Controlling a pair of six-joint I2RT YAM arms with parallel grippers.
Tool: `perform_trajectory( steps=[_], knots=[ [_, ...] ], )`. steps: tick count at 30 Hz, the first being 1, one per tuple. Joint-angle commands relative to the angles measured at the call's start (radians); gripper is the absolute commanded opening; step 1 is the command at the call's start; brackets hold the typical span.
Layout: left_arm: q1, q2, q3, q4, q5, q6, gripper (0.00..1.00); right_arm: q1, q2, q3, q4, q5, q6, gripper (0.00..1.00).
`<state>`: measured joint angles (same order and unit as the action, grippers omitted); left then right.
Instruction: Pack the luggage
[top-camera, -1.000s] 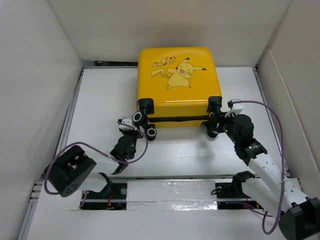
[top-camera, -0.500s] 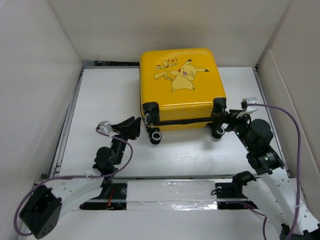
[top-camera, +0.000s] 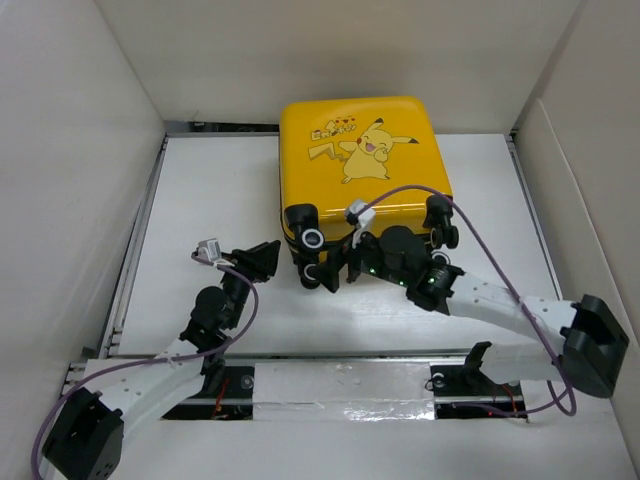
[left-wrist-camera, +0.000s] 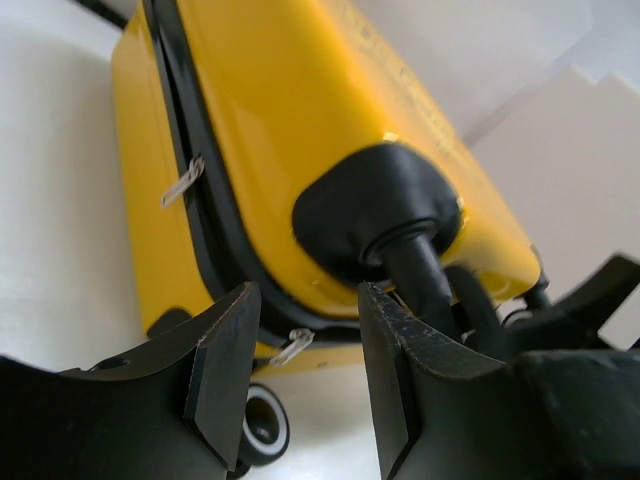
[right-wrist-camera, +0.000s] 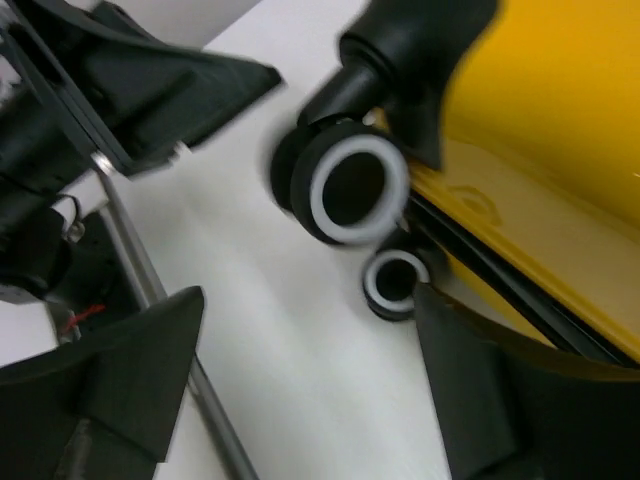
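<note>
The suitcase's upper black wheel juts out just outward of my right gripper's fingers, so next my right gripper will move outward and toward the left in the top view to straddle the wheel.
The luggage is a yellow suitcase with a Pikachu cartoon, lying flat and closed at the back centre, wheels toward me. My left gripper is open and empty just left of the near-left wheel corner. In the left wrist view its jaws frame the suitcase side, a silver zipper pull and a wheel. My right gripper is wide open and empty at the same corner. The right wrist view shows two wheels and the yellow shell.
White walls close in the table on the left, back and right. A metal rail runs along the left edge, and a taped strip crosses the near edge. The left arm shows close by in the right wrist view.
My right arm has swung left from the suitcase's near-right wheel corner to its near-left wheels. My left gripper has stayed by that corner. The suitcase shifted slightly right a second ago.
</note>
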<state>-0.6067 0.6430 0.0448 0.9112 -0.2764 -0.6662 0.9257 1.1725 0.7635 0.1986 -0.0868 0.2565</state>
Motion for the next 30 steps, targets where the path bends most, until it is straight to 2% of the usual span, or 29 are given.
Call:
perform_trajectory(
  steps=[1, 4, 12, 15, 17, 18, 21, 22, 24, 25, 28, 30],
  knots=[
    [0.016, 0.024, 0.017, 0.034, 0.060, -0.050, 0.40, 0.021, 0.085, 0.102, 0.198, -0.008, 0.029, 1.00],
    [0.016, 0.041, 0.021, 0.046, 0.080, -0.059, 0.40, 0.030, 0.173, 0.140, 0.277, -0.025, 0.058, 1.00],
    [0.016, 0.075, 0.015, 0.089, 0.108, -0.062, 0.40, 0.030, 0.321, 0.218, 0.337, 0.010, 0.113, 1.00],
    [0.016, 0.086, 0.010, 0.107, 0.126, -0.061, 0.40, 0.030, 0.351, 0.240, 0.355, 0.038, 0.128, 0.94],
    [0.016, 0.090, 0.007, 0.101, 0.129, -0.062, 0.40, 0.030, 0.354, 0.240, 0.364, 0.061, 0.135, 0.71],
    [0.016, 0.093, 0.004, 0.097, 0.129, -0.062, 0.40, 0.030, 0.352, 0.240, 0.366, 0.062, 0.139, 0.63],
    [0.025, 0.109, -0.006, 0.095, 0.129, -0.075, 0.39, 0.030, 0.363, 0.253, 0.351, 0.058, 0.139, 0.57],
    [0.025, 0.115, -0.008, 0.094, 0.128, -0.078, 0.39, 0.030, 0.369, 0.255, 0.348, 0.045, 0.141, 0.43],
    [0.025, 0.132, -0.008, 0.094, 0.131, -0.088, 0.39, 0.030, 0.371, 0.243, 0.360, 0.035, 0.150, 0.31],
    [0.025, 0.142, -0.006, 0.083, 0.131, -0.092, 0.39, 0.030, 0.368, 0.232, 0.387, 0.019, 0.158, 0.21],
    [0.025, 0.167, 0.000, 0.078, 0.138, -0.096, 0.37, 0.005, 0.316, 0.140, 0.504, -0.011, 0.193, 0.11],
    [0.025, 0.193, -0.005, 0.095, 0.154, -0.104, 0.34, -0.004, 0.286, 0.141, 0.460, 0.002, 0.169, 0.09]
  ],
)
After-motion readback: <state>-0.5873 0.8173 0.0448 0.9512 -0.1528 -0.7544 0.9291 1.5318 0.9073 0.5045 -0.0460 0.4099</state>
